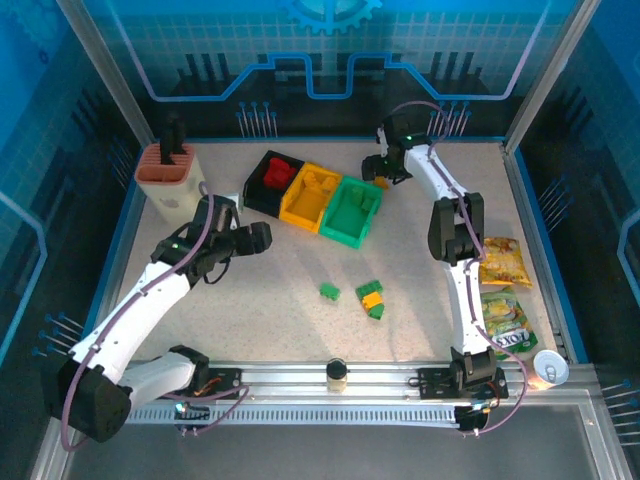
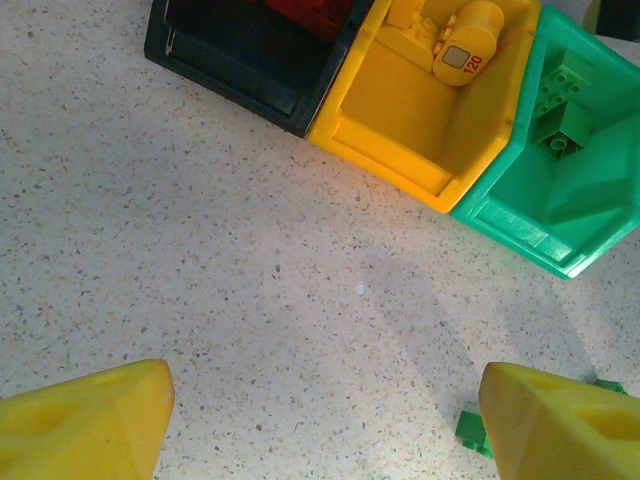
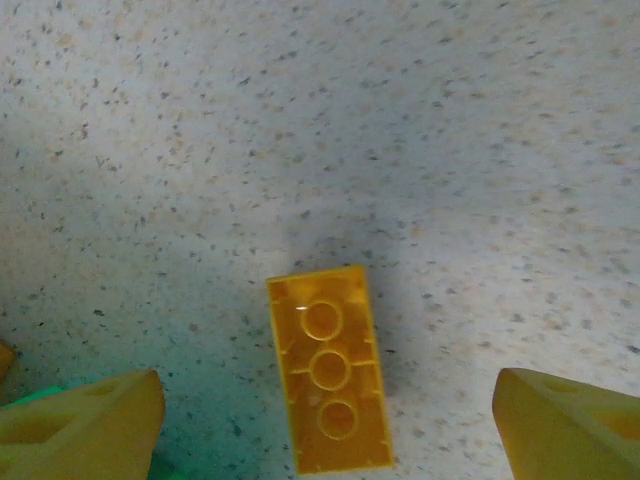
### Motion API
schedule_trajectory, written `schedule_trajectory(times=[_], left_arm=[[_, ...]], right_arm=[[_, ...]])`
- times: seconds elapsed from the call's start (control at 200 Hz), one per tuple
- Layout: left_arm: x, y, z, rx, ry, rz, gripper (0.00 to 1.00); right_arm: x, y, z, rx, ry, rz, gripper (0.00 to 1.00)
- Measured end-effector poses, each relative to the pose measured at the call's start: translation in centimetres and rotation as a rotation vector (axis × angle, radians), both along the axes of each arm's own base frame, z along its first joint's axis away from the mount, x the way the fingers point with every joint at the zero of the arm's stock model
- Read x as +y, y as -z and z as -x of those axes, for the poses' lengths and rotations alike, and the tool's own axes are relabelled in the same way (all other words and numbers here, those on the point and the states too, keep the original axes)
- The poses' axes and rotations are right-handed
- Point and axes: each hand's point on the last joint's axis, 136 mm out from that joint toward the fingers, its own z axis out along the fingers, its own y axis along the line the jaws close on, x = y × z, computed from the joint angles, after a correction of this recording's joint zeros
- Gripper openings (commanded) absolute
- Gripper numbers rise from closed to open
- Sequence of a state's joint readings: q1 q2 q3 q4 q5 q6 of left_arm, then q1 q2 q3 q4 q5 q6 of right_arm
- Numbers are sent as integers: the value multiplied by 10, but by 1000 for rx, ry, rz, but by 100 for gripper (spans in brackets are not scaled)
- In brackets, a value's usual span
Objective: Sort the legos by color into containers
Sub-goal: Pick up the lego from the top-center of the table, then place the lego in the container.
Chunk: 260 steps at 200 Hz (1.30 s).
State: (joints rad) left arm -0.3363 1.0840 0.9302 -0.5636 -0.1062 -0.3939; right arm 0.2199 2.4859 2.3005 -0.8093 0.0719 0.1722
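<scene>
Next, the right gripper lowers around the yellow brick (image 3: 330,385), which lies below between its open fingers, then closes on the brick's long sides.
Three containers stand in a row at the back: black (image 1: 256,192), yellow (image 1: 300,214) and green (image 1: 346,234). Red legos (image 1: 277,172) lie in the black one. In the left wrist view the yellow container (image 2: 385,170) holds yellow pieces (image 2: 465,45) and the green container (image 2: 530,235) holds a green brick (image 2: 560,115). A green brick (image 1: 329,291) and a yellow-and-green cluster (image 1: 372,298) lie mid-table. My left gripper (image 1: 262,238) (image 2: 325,410) is open over bare table. My right gripper (image 1: 385,170) (image 3: 325,400) is open by the green container, and a yellow brick (image 3: 330,385) lies studs-down between its fingers, untouched.
A beige knife block (image 1: 170,178) stands at the back left. Two snack bags (image 1: 503,262) (image 1: 505,325) and a cup (image 1: 550,369) lie along the right edge. A small jar (image 1: 337,373) sits on the front rail. A green brick (image 2: 472,430) lies beside my left gripper's right finger.
</scene>
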Motion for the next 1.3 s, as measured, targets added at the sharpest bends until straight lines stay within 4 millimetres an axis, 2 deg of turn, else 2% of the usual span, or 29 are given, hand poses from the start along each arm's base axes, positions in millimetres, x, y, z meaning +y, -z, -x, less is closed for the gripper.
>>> schedule_trajectory(times=[0.19,0.455,0.54,0.745,0.966,1.036,1.101,1.206,1.301], left_arm=[[0,0,0,0,0,0,81],[0,0,0,0,0,0,81],[0,-1,0,-2,0,0,81],[1,-7,2,-22,0,7,81],[2,-16,5,-51,0,17,81],[2,-19,7,-59,0,20,81],[3,-22,9,-70,0,23,81],[4,-29,12,-93,0,31,81],[5,-33,15,-108,0,36,81]], right_arm=[[1,12,-3,11,-18,14,81],[0,40,4,78,-24,30,74],[-1,45,8,103,-27,37,66],[-1,44,9,110,-29,44,34],[-2,37,16,108,-20,70,21],[0,19,19,85,-21,80,20],[5,-8,21,37,-28,83,18],[26,-75,24,-92,-54,69,17],[56,-143,35,-235,-107,35,17]])
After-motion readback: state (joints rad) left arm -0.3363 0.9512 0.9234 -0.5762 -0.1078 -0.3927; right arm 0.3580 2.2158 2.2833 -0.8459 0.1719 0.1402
